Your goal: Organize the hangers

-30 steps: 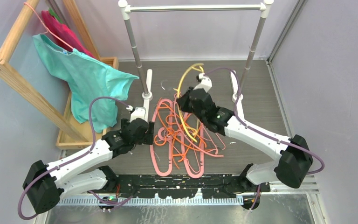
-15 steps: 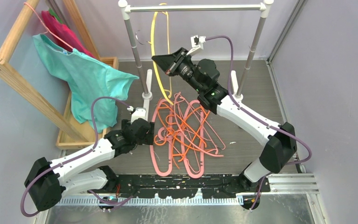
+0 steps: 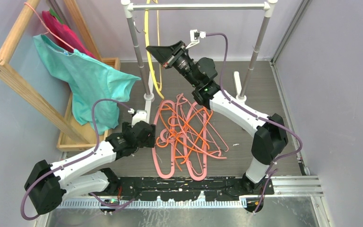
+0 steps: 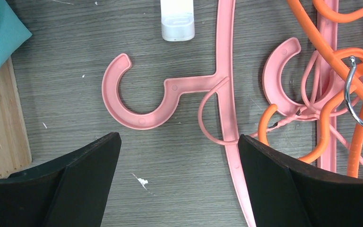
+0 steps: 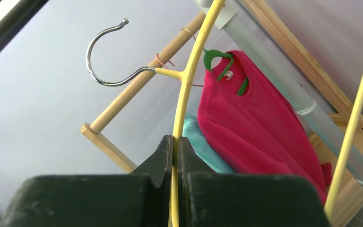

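My right gripper is beside the metal bar's post and should next move outward toward it. Then it should put the yellow hanger's hook over the bar.
My right gripper (image 3: 148,48) is raised beside the left post of the metal rail (image 3: 198,7) and is shut on the thin shoulder of the yellow hanger (image 3: 147,28). In the right wrist view the fingers (image 5: 175,138) pinch the yellow hanger (image 5: 184,85). Its metal hook (image 5: 99,66) stands in open air, apart from the rail. A tangled pile of pink and orange hangers (image 3: 184,137) lies on the table. My left gripper (image 3: 146,134) is low at the pile's left edge. It is open (image 4: 178,137) just short of a pink hook (image 4: 137,118), with nothing held.
A wooden frame (image 3: 14,80) at the left carries a teal garment (image 3: 90,80) and a magenta one (image 5: 260,123) on their own hangers. A wooden tray (image 3: 71,137) lies under it. The rail's posts (image 3: 134,47) stand on white feet (image 4: 177,19).
The right arm has lifted the yellow hanger off the pile and carried it up and left to the rail's left end. The left arm has stayed put.
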Available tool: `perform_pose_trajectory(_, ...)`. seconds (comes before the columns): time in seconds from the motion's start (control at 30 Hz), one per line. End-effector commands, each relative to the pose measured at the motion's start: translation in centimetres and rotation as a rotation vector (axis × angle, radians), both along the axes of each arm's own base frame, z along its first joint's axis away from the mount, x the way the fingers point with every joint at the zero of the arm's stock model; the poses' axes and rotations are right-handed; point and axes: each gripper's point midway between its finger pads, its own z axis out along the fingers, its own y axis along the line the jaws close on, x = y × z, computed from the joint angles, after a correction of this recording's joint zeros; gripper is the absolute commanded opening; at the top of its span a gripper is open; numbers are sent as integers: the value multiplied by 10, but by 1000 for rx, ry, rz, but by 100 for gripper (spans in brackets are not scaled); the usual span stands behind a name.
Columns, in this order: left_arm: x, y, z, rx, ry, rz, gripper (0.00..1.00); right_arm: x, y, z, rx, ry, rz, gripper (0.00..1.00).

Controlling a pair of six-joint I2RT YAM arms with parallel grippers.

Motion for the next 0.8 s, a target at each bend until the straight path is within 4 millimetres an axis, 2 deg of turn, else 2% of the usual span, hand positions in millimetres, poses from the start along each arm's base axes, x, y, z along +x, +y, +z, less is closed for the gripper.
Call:
perform_pose_trajectory(0.0, 3, 4, 6, -20, -34, 37, 98, -2, -27, 67, 228, -82, -24, 1)
perform_pose_trajectory(0.13, 2, 5, 6, -22, -32, 41, 98, 21, -19, 57, 292, 1, -19, 1)
perform_pose_trajectory(0.37, 1, 5, 7, -31, -33, 39, 98, 40, -11, 56, 364, 55, -4, 1)
perform_pose_trajectory(0.57, 0, 5, 4, -31, -31, 40, 98, 47, -8, 55, 377, 61, -11, 1)
perform_pose_trajectory(0.77, -1, 4, -2, -29, -20, 38, 98, 41, -6, 54, 358, 46, 3, 1)
